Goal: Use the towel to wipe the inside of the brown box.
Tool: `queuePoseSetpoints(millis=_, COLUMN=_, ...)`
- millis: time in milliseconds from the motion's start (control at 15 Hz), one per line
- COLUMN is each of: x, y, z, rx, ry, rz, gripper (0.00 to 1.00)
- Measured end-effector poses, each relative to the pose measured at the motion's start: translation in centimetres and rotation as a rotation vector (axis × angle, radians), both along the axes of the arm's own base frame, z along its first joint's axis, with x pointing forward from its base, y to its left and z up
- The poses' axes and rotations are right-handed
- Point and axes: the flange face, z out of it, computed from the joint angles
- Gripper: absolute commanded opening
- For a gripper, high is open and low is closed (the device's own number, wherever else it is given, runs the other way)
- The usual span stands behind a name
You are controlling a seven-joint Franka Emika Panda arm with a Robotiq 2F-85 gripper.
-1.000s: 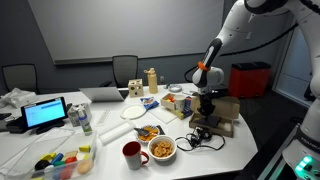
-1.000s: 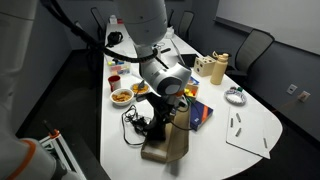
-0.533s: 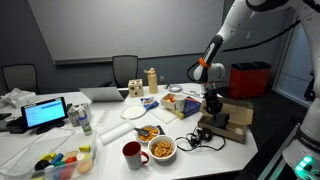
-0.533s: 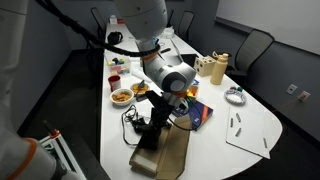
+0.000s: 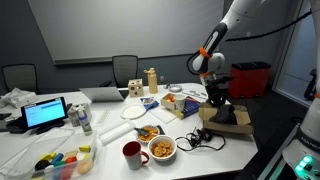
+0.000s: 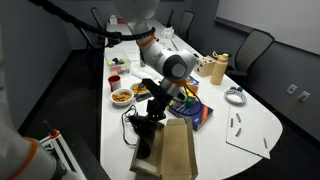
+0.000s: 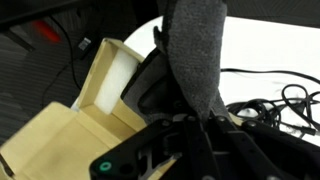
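Note:
I should next lift my gripper clear of the box (image 5: 236,123) and carry the towel outward. Then I should let go of it beside the blue packet, because that spot is outward of my gripper.
The brown cardboard box (image 5: 236,123) sits at the table's near corner with its flaps open; it also shows in an exterior view (image 6: 172,152) and in the wrist view (image 7: 55,135), where a white patch shows inside it. My gripper (image 5: 214,95) (image 6: 160,98) (image 7: 188,128) is shut on the dark grey towel (image 7: 195,50). The towel (image 6: 148,128) hangs from the jaws just above the box's edge, beside the black cables.
Black cables (image 5: 200,137) lie next to the box. A bowl of snacks (image 5: 162,149), a red mug (image 5: 131,152), a colourful book (image 6: 196,113), bottles, a laptop (image 5: 45,113) and papers crowd the table. A red bin (image 5: 250,78) stands behind the arm.
My gripper has lifted up out of the box with the towel still in it. The box has shifted and now lies flatter, with its flaps spread.

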Motion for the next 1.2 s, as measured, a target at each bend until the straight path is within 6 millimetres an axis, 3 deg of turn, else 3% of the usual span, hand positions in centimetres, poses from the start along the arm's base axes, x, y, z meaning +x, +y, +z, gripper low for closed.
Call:
queuePoseSetpoints(millis=267, x=-2.0, y=-0.8, z=0.3, rx=-0.039, ry=0.150, rz=-0.038, gripper=0.02)
queuePoseSetpoints(millis=467, x=-2.4, y=-2.2, z=0.0, rx=-0.132, ry=0.174, rz=-0.072, gripper=0.02)
queuePoseSetpoints(millis=800, x=0.3, y=-3.5, z=0.9, rx=-0.288, ry=-0.013, rz=-0.032, gripper=0.02)
queuePoseSetpoints(millis=1000, x=2.5, y=-1.7, z=3.7, rx=-0.294, ry=-0.164, rz=0.018, gripper=0.02)
queuePoseSetpoints(millis=1200, x=4.3, y=2.2, z=7.9, rx=-0.272, ry=-0.298, rz=0.102, gripper=0.02)
